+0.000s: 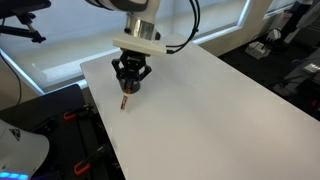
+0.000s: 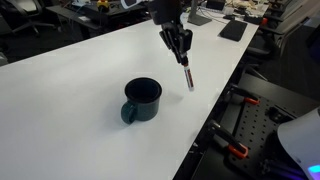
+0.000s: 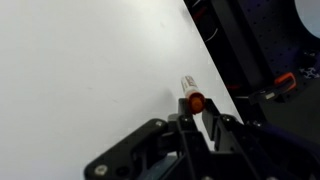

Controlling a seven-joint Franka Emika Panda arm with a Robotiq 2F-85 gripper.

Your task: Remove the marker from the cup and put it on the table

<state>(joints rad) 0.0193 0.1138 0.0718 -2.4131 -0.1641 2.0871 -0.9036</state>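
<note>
Next, my gripper moves down toward the table edge to release the marker on the bare tabletop there, which lies below my gripper, clear of the cup.
My gripper is shut on the marker, a reddish-orange pen with a paler part. The marker hangs tilted below the fingers, and its lower end is clearly above the white table near the table's edge. The dark cup stands upright and empty on the table, well apart from the gripper. In an exterior view the gripper holds the marker near the table's side edge; the cup shows partly there, behind the gripper. In the wrist view the marker sits between the fingers.
The table edge runs close beside the marker. Beyond it is black equipment with orange parts. Desks, chairs and clutter stand behind the table.
</note>
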